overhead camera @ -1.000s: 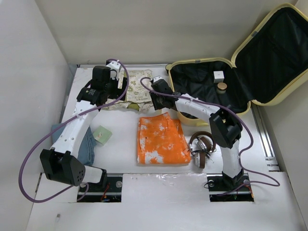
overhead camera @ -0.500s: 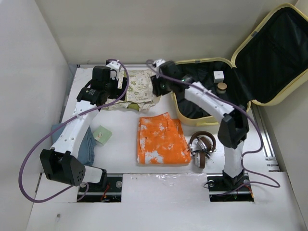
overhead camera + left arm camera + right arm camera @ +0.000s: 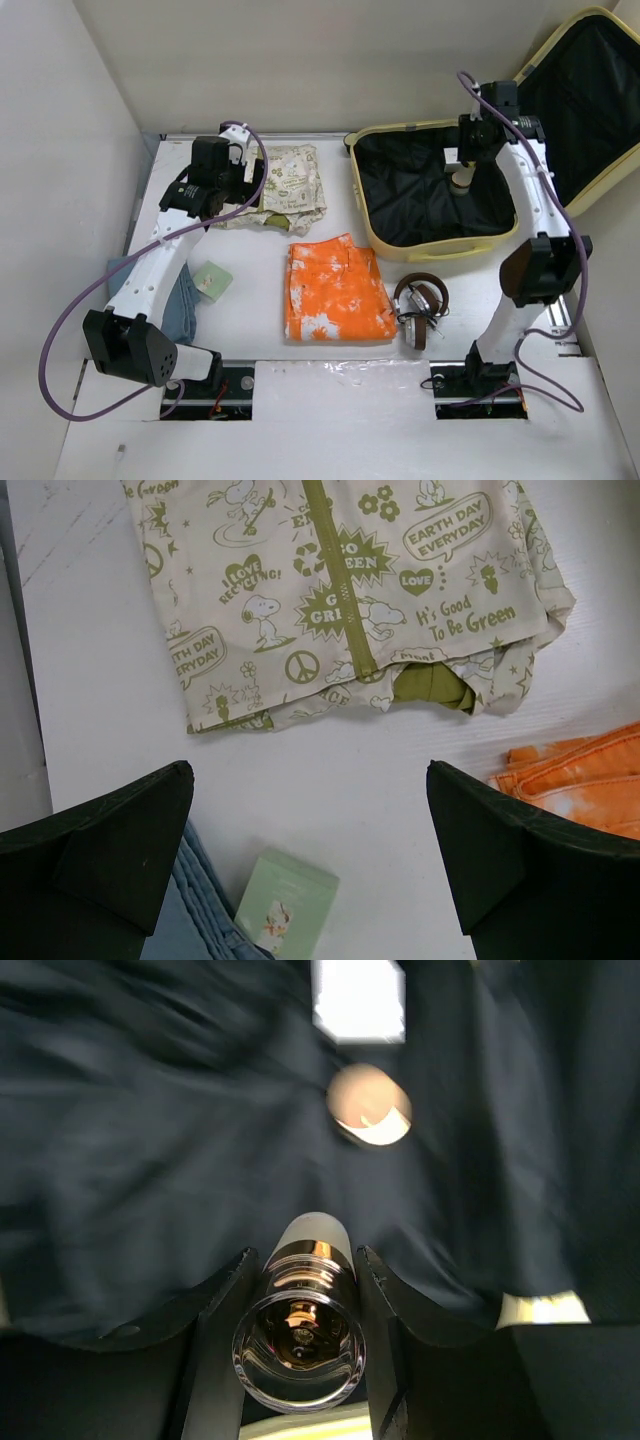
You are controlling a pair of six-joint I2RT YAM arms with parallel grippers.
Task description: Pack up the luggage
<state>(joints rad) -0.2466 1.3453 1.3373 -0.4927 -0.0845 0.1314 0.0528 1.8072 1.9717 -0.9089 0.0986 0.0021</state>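
Observation:
The bottle comes down and back with my right gripper for release next, as bare black lining shows between the round jar and the suitcase's near rim.
The luggage, a pale yellow suitcase, lies open at the back right, its lid leaning on the wall. My right gripper hangs over its black lining, shut on a small bottle with a gold band and a clear end. A white box and a round jar lie in the suitcase below it. My left gripper is open and empty above the table, by a cream pouch with green cartoon print; in its wrist view the gripper frames bare table.
Folded orange-and-white shorts lie mid-table, brown headphones to their right. A small green box and folded blue jeans lie at the left; both also show in the left wrist view, the box beside the jeans. White walls enclose the table.
My right arm has swung from beside the printed pouch at mid-table to the right and back, ending above the suitcase interior. The left arm has not moved.

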